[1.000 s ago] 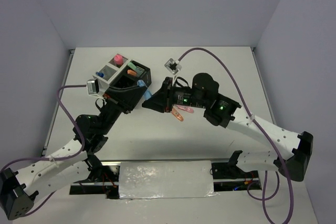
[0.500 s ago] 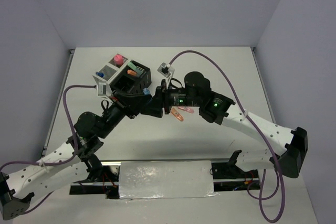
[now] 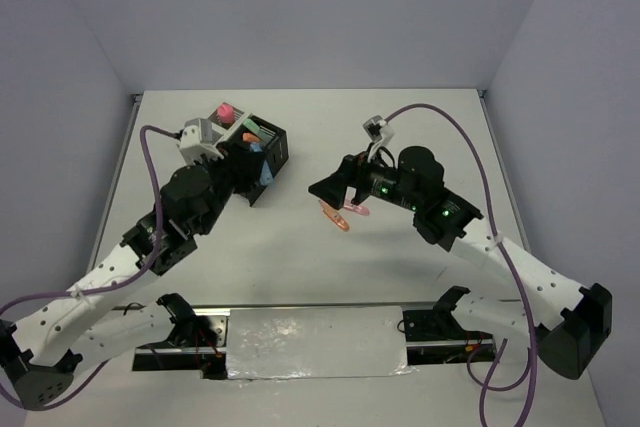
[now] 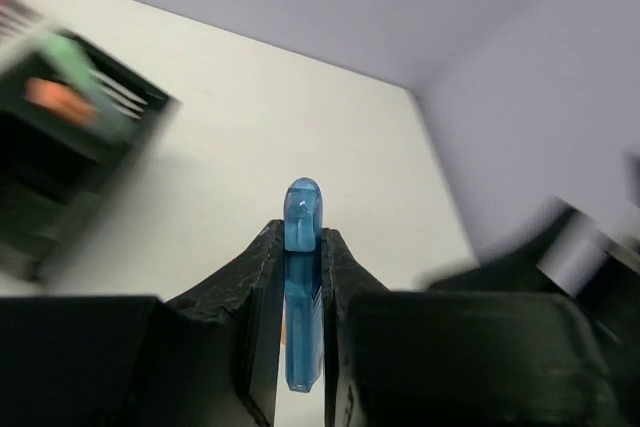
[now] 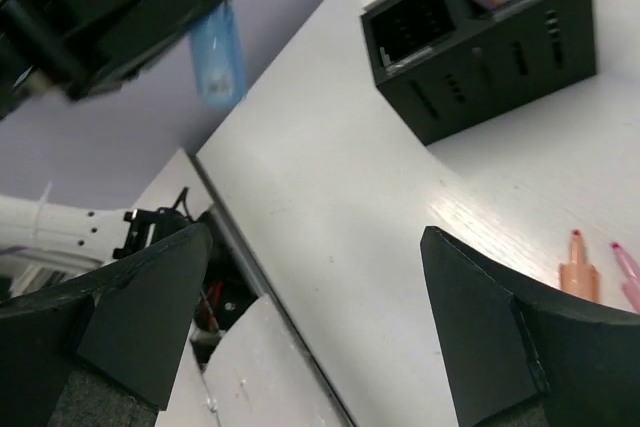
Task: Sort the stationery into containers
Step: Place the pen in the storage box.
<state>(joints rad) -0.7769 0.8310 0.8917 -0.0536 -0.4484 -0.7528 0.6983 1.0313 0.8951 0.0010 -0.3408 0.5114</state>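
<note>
My left gripper holds the marker and next needs to go to the left in the top view and down over the black bin's near section [image 4: 36, 159], as that section is empty, to release the marker.
My left gripper [image 3: 257, 180] is shut on a blue marker [image 3: 266, 172] at the front right corner of the containers [image 3: 268, 139], a cluster of black and white mesh bins. In the left wrist view the blue marker [image 4: 302, 247] stands upright between the pads, its cap above the fingertips. My right gripper [image 3: 323, 190] hangs open and empty over the table's middle, right of the bins. An orange marker [image 3: 336, 217] and a pink one [image 3: 354, 210] lie on the table just below it. The bins hold a pink-capped bottle [image 3: 226, 109] and an orange marker [image 3: 250, 135].
In the right wrist view the black bin [image 5: 490, 57] sits at the top right, with the blue marker [image 5: 214, 47] in the left gripper's fingers at the upper left. The table's near edge and a foil-covered block [image 3: 315, 342] lie between the arm bases.
The right gripper opened, let go of the blue marker and drew back to the right. The left gripper kept the marker and swung up and left toward the bins.
</note>
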